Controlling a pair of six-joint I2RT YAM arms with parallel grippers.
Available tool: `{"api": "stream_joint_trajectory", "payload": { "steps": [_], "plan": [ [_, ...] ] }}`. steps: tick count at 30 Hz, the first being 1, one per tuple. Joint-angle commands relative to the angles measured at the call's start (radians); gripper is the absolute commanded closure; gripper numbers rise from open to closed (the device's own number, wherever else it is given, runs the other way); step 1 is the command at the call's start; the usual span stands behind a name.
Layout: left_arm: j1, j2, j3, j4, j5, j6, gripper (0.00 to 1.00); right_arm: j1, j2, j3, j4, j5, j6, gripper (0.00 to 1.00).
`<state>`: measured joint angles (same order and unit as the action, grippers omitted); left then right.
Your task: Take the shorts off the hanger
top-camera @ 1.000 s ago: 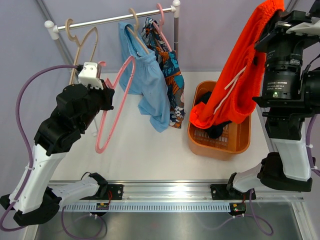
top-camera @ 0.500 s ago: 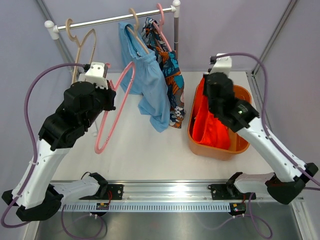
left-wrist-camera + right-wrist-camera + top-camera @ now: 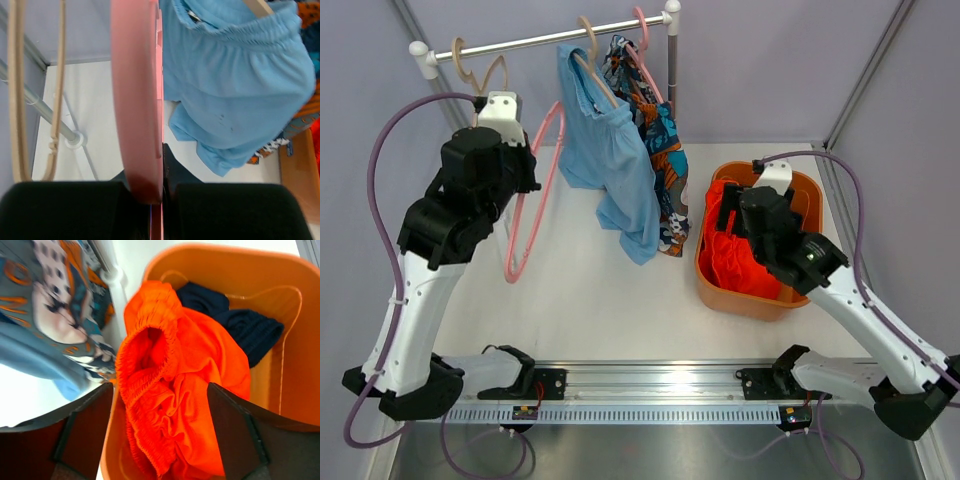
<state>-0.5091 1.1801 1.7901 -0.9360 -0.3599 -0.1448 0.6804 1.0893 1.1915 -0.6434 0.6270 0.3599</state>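
The left gripper carries the bare pink hanger (image 3: 532, 195) outward next. Then it hooks it on the bar's free part (image 3: 515, 43) beside the tan hanger and releases it, as that part lies outward.
Light blue shorts (image 3: 615, 165) (image 3: 235, 90) hang on a wooden hanger (image 3: 592, 62) on the rail, with the multicolour print shorts (image 3: 662, 140) (image 3: 45, 295) on a pink hanger behind them. The orange-red shorts (image 3: 735, 250) (image 3: 185, 390) lie crumpled in the orange basket (image 3: 752, 305) on top of the dark navy shorts (image 3: 245, 325). My right gripper (image 3: 728, 215) (image 3: 160, 390) hovers just above them, open, with nothing between the fingers. My left gripper (image 3: 528, 165) (image 3: 162, 197) is shut on a bare pink hanger (image 3: 532, 195) (image 3: 137, 100), held up left of the blue shorts.
The white clothes rail (image 3: 530, 42) crosses the back, with its upright post (image 3: 672, 60) at the right. An empty tan hanger (image 3: 480, 75) (image 3: 17, 100) hangs at the rail's left end. The basket's rim (image 3: 225, 255) sits close to the print shorts.
My right arm swung down from high up into the basket and its gripper opened, leaving the orange-red shorts there. My left arm moved the pink hanger level back towards the rail.
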Motion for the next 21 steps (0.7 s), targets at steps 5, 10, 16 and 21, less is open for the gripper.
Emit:
{"api": "stream_joint_trajectory", "payload": {
  "steps": [5, 10, 16, 21],
  "plan": [
    [0.152, 0.162, 0.181, 0.062, 0.084, -0.002, 1.00, -0.007, -0.123, 0.053, 0.045, -0.084, -0.010, 0.11],
    [0.190, 0.338, 0.381, 0.080, 0.082, -0.006, 1.00, -0.007, -0.173, 0.057, 0.039, -0.121, -0.025, 0.11],
    [0.218, 0.516, 0.613, 0.072, 0.082, -0.009, 1.00, -0.007, -0.212, 0.056, 0.031, -0.138, -0.056, 0.10],
    [0.265, 0.592, 0.655, 0.164, 0.113, -0.024, 1.00, -0.007, -0.229, 0.051, 0.030, -0.144, -0.075, 0.09]
  ]
}}
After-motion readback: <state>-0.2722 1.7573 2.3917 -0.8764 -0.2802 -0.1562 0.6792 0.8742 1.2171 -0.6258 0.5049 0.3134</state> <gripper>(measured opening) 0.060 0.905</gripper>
